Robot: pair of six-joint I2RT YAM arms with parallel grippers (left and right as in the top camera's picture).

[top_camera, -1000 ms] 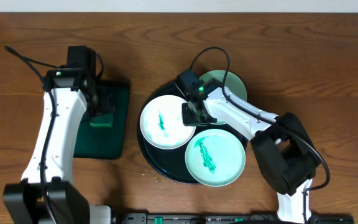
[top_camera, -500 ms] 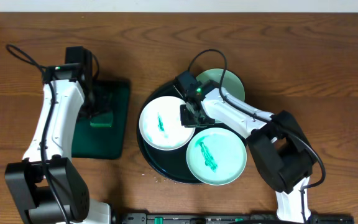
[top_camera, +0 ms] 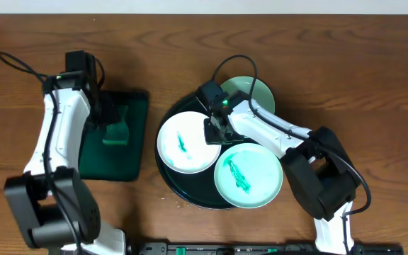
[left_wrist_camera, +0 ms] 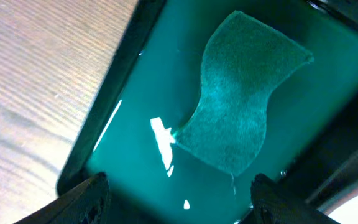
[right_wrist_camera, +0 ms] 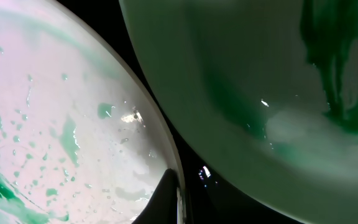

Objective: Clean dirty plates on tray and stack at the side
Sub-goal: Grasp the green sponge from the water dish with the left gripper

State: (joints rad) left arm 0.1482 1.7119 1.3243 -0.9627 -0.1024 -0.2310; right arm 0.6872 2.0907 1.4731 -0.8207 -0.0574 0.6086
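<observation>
Next, my left gripper goes down onto the green sponge (top_camera: 117, 130), shifting slightly toward the black tray, before the cleaning of the plates.
The round black tray (top_camera: 164, 168) holds three plates. A white plate (top_camera: 183, 144) with a green smear lies at its left, a pale-mint smeared plate (top_camera: 247, 177) at its front right, and a mint plate (top_camera: 255, 91) at the back, partly under my right arm. My right gripper (top_camera: 215, 132) is shut on the white plate's right rim. In the right wrist view one finger (right_wrist_camera: 166, 202) lies over that rim, with the white plate (right_wrist_camera: 48, 118) left and the mint plate (right_wrist_camera: 247, 81) right. My left gripper (top_camera: 112, 119) is open above a green sponge (left_wrist_camera: 244, 115).
The sponge lies in a smaller dark green rectangular tray (top_camera: 134, 152) left of the black tray; it also shows in the left wrist view (left_wrist_camera: 135, 130). Bare wooden table (top_camera: 374, 85) surrounds both trays. My left jaws (left_wrist_camera: 179, 199) stand wide apart over the green tray.
The white plate has shifted slightly to the left and front with my right gripper on its rim. My left arm has drawn a little back and left over the green tray.
</observation>
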